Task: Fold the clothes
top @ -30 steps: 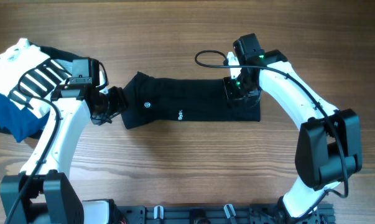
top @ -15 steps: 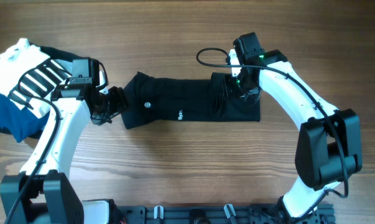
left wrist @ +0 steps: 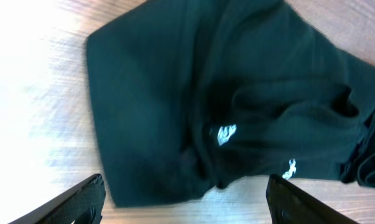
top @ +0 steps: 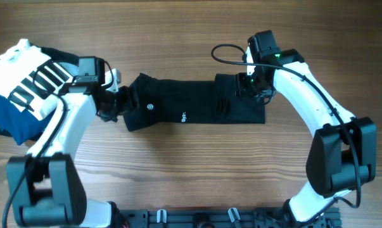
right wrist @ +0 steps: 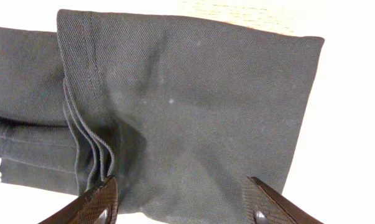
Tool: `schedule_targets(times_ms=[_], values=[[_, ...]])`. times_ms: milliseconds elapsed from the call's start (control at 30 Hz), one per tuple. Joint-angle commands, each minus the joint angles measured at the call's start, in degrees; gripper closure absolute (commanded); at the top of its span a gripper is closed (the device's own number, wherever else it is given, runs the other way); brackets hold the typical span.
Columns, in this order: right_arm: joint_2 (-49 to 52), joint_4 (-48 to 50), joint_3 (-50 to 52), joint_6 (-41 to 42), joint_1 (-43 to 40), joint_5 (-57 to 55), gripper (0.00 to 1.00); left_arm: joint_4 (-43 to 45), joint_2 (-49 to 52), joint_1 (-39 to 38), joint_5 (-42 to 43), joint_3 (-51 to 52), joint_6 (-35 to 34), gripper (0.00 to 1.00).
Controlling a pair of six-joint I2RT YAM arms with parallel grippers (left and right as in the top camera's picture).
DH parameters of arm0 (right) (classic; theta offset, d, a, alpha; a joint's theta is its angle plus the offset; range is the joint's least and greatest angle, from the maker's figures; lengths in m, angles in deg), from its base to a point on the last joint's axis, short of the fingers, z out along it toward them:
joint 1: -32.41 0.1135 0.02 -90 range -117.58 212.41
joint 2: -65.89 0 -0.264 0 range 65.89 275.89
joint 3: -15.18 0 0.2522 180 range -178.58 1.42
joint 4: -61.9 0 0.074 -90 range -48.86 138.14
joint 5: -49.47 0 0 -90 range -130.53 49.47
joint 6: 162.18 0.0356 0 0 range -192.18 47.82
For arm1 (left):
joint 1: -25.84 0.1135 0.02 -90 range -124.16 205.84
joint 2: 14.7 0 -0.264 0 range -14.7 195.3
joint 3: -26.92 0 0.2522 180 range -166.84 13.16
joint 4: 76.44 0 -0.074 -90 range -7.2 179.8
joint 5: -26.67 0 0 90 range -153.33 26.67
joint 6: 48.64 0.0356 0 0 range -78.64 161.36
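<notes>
I should next move my left gripper down and to the right in the overhead view, onto the T-shirt's bunched fold by the logo point(top: 151, 107) point(left wrist: 198, 138), because it lies below the gripper on that side.
The black T-shirt point(top: 191, 107) lies folded into a long strip across the middle of the table, its small round white logo point(top: 151, 107) near the left end. Its right end is folded back over itself. My left gripper point(top: 118, 101) is open at the strip's left end; in the left wrist view point(left wrist: 187, 202) the fingers stand wide over the shirt point(left wrist: 224, 93). My right gripper point(top: 255, 88) is open above the shirt's right end; in the right wrist view point(right wrist: 184, 199) the fingers straddle the folded cloth point(right wrist: 187, 106) without holding it.
A white garment with black stripes point(top: 29, 73) lies at the left edge on top of a blue garment point(top: 13, 117). The wooden table point(top: 191, 171) extends in front of the shirt. A black cable point(top: 225, 50) loops by the right arm.
My right gripper let go of the shirt's right end, leaving it folded over, and rose and moved right. My left gripper moved right onto the shirt's left end.
</notes>
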Motion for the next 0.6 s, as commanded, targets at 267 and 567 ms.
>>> schedule_targets(times_ms=[267,567], values=[[-1.51,-1.75,-0.70,0.74,0.07,-1.01,0.35,10.19,14.16,-7.23,-2.64,-0.63,-1.05,0.17],[-1.51,-2.36,-0.70,0.70,0.07,-1.01,0.35,11.58,16.28,-7.30,-5.03,-0.66,-1.99,0.20]])
